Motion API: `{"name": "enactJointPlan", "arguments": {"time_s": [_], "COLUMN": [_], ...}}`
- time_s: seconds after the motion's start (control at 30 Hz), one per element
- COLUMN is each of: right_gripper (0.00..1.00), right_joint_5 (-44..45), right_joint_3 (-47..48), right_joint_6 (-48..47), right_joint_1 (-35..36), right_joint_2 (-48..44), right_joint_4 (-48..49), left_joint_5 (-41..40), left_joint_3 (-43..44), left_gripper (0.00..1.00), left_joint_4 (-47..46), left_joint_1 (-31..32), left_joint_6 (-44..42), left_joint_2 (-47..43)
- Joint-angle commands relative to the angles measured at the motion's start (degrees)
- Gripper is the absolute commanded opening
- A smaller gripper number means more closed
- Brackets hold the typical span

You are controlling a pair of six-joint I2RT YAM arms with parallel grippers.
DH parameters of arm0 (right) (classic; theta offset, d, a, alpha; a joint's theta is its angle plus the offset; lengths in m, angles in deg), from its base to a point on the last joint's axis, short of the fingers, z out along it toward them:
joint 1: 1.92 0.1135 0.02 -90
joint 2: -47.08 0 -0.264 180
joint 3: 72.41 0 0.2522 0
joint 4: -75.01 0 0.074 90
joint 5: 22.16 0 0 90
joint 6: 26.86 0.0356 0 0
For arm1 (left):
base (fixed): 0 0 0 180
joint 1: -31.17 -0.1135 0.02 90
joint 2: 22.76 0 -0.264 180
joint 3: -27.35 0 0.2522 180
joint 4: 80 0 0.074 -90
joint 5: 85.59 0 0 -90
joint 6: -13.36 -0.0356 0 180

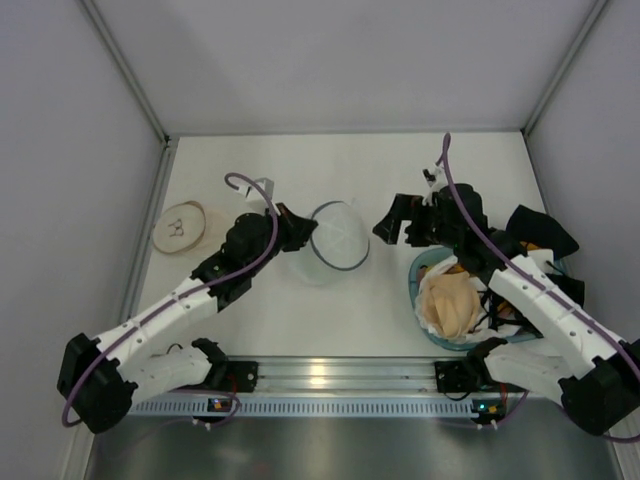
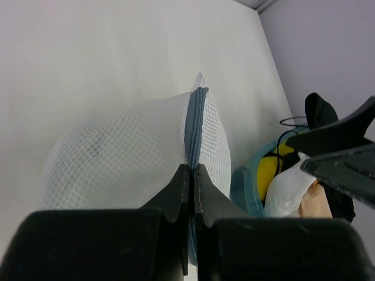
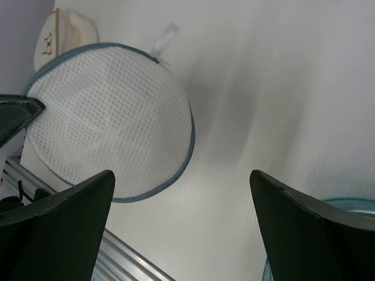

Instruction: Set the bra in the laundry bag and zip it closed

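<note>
The tilted laundry bag settles on its base next, as my left gripper comes down toward the tabletop and releases the bag's rim.
The laundry bag (image 1: 338,238) is a round white mesh pouch with a blue-grey zipper rim, standing tilted at mid-table. My left gripper (image 1: 300,232) is shut on its near rim. In the left wrist view the fingertips (image 2: 193,170) pinch the zipper band (image 2: 196,123) of the bag (image 2: 129,152). My right gripper (image 1: 392,232) is open and empty, hovering right of the bag. The right wrist view (image 3: 181,172) shows the bag's round face (image 3: 105,123). A beige cupped garment (image 1: 450,305), probably the bra, lies in the blue basket (image 1: 415,290).
The basket at the right holds dark, yellow and white garments (image 2: 290,187) under my right arm. A beige round disc (image 1: 180,228) with a small drawing lies at the far left. White walls close in the table's sides and back.
</note>
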Motion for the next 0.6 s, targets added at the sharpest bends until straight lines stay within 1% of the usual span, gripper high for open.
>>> {"name": "enactJointPlan", "arguments": {"time_s": [0.0,0.03,0.13,0.17,0.23,0.27,0.3,0.37,0.43,0.57], "right_gripper": [0.99,0.99,0.99,0.99,0.99,0.99,0.99,0.99,0.99,0.99], "right_joint_5": [5.34,6.56,12.37,14.73,16.50,17.73,18.70,20.72,20.73,16.61], "right_joint_3": [2.81,4.38,7.55,10.00,12.99,13.45,13.63,12.23,9.95,6.25], "right_joint_6": [0.37,0.11,-2.18,-3.40,-4.64,-5.34,-5.43,-5.52,-5.52,-5.43], "right_joint_1": [-2.55,-3.08,-4.40,-4.66,-5.10,-5.11,-5.11,-5.02,-5.02,-5.11], "right_joint_2": [-0.75,-0.83,-1.54,-1.80,-2.06,-2.67,-3.20,-5.39,-6.98,-11.72], "right_joint_4": [-4.38,-5.95,-8.24,-8.86,-9.83,-10.27,-10.27,-9.58,-8.78,-7.29], "left_joint_5": [-4.37,-4.55,-5.95,-6.39,-6.57,-3.78,-2.45,-0.60,0.55,1.86], "left_joint_3": [6.49,9.29,11.95,11.52,10.11,7.76,6.78,4.06,2.99,-2.53], "left_gripper": [0.00,0.00,0.00,0.00,0.00,0.00,0.00,0.00,0.00,0.00], "left_joint_4": [-10.27,-10.53,-11.32,-13.93,-17.37,-22.17,-23.87,-26.95,-28.11,-29.77], "left_joint_1": [-0.46,-0.55,-0.81,-1.07,-2.13,-3.09,-5.45,-7.40,-8.11,-8.98], "left_joint_6": [1.82,1.99,5.32,7.16,10.06,13.21,14.90,17.28,16.76,16.76], "left_joint_2": [4.71,7.68,11.74,12.28,13.33,13.77,14.30,15.53,16.67,17.47]}}
